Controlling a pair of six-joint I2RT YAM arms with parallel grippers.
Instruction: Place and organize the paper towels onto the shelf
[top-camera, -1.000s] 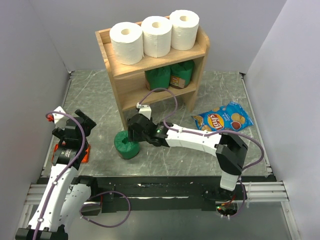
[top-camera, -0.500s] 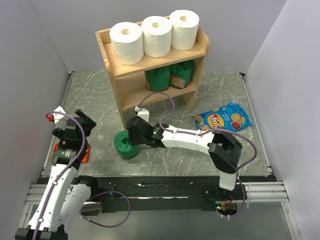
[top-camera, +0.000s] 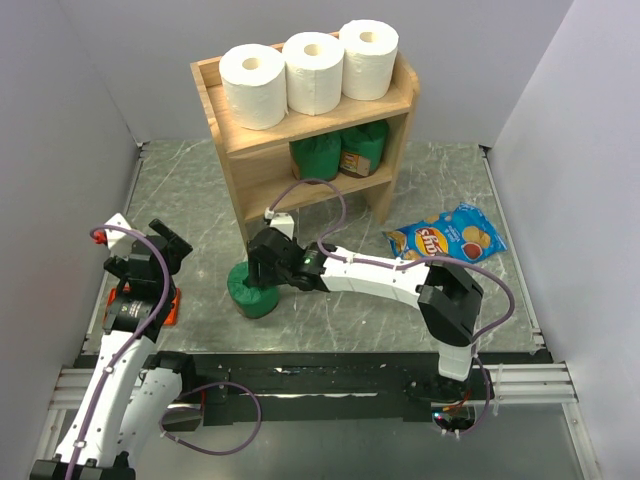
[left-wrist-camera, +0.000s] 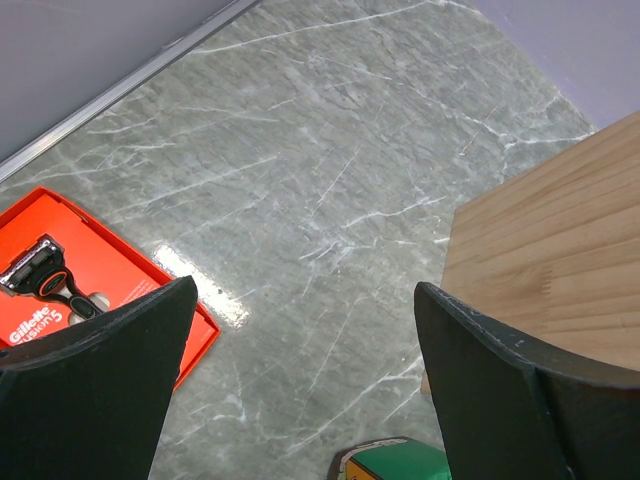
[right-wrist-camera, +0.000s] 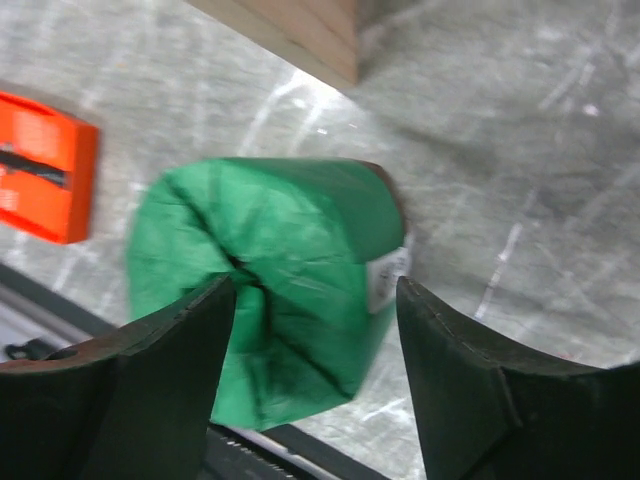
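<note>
My right gripper's fingers are on either side of that side (top-camera: 264, 289) (right-wrist-camera: 312, 289) of the green package. Next, it will lower one finger into the package's sunken center and one outside by the label.
Three white paper towels (top-camera: 311, 72) stand in a row on the top tier of the wooden shelf (top-camera: 380, 108). My right gripper (top-camera: 258, 273) is open, its jaws spread over a green cylindrical package (top-camera: 251, 292) that stands on the table in front of the shelf; in the right wrist view that package (right-wrist-camera: 270, 310) lies between the fingers, not squeezed. My left gripper (top-camera: 165, 247) is open and empty at the left, above the table; its view shows the shelf's side panel (left-wrist-camera: 555, 250).
Two green packages (top-camera: 340, 150) stand on the shelf's lower tier. An orange razor box (top-camera: 168, 306) lies at the left front, also in the left wrist view (left-wrist-camera: 70, 285). A blue chips bag (top-camera: 446, 235) lies at the right.
My right gripper has moved left and slightly farther over the green package. The left arm has barely moved.
</note>
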